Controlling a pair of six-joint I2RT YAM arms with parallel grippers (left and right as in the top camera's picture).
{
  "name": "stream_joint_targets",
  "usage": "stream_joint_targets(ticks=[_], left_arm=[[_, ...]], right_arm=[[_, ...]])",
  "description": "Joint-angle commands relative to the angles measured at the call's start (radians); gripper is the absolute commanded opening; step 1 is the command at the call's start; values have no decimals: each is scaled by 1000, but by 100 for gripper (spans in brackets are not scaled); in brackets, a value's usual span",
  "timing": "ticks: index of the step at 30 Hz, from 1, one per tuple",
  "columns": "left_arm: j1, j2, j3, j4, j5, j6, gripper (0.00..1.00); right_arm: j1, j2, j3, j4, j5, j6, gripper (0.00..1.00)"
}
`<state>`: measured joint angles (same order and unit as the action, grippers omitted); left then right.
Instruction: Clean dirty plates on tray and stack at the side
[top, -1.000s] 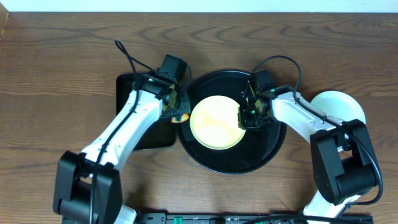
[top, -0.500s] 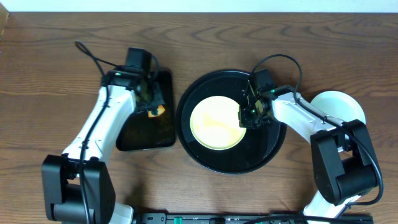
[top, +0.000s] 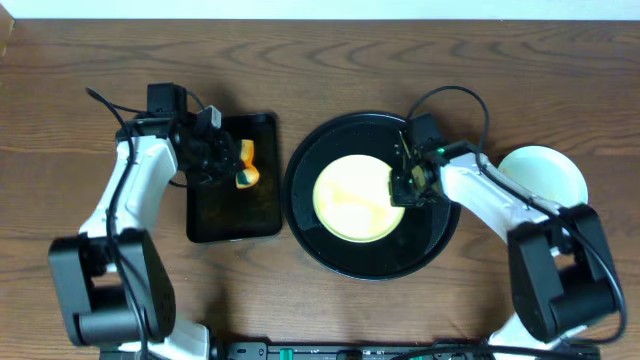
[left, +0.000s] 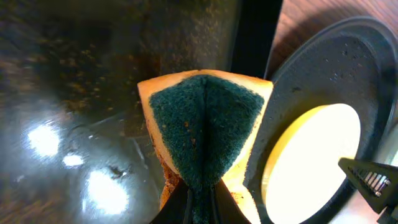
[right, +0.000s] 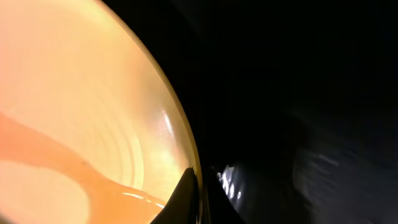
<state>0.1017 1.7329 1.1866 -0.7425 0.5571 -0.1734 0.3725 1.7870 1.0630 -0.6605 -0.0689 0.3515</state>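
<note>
I will next move my left gripper down and back toward the base onto the near half of the rectangular tray (top: 249, 208) to release the sponge, because the bottom of the rectangular tray is empty.
A pale yellow plate (top: 350, 198) lies on the round black tray (top: 372, 268). My right gripper (top: 400, 190) is shut on the plate's right rim; the right wrist view shows the fingers (right: 202, 193) pinching the rim of the yellow plate (right: 81, 93) over the tray (right: 298, 93). My left gripper (top: 228, 163) is shut on a yellow sponge with a green scouring side (top: 247, 163), above the small rectangular tray. The left wrist view shows the sponge (left: 205, 121) squeezed between the fingers (left: 200, 202). A pale mint-white plate sits at the right side of the table.
The small black rectangular tray (top: 232, 218) lies left of the round tray, wet and speckled in the left wrist view (left: 74, 93). Cables loop above both wrists. The wooden table (top: 80, 80) surrounds everything.
My left arm has swung left with the sponge, from the round tray's left edge to above the rectangular tray. The yellow plate has shifted slightly right with my right gripper.
</note>
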Motion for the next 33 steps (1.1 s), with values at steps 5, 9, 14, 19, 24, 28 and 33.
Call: stream_joint_targets(ticks=[5, 9, 14, 19, 24, 28, 33], left_arm=[[49, 123, -8, 0, 156, 77, 8], [56, 171, -8, 0, 188, 77, 8], [62, 229, -8, 0, 195, 76, 8], [91, 276, -8, -1, 134, 43, 8], [129, 284, -8, -13, 115, -34, 8], [144, 284, -8, -19, 422, 127, 8], [144, 284, -8, -11, 149, -26, 8]], right_arm=[[-5, -191, -5, -7, 264, -134, 1], [-5, -268, -5, -9, 346, -187, 1], [-4, -353, -5, -3, 449, -261, 1], [-5, -437, -5, 1, 513, -301, 1], [-5, -492, -5, 22, 514, -339, 1], [-4, -499, -5, 21, 519, -377, 1], [-4, -499, -5, 23, 603, -377, 1]])
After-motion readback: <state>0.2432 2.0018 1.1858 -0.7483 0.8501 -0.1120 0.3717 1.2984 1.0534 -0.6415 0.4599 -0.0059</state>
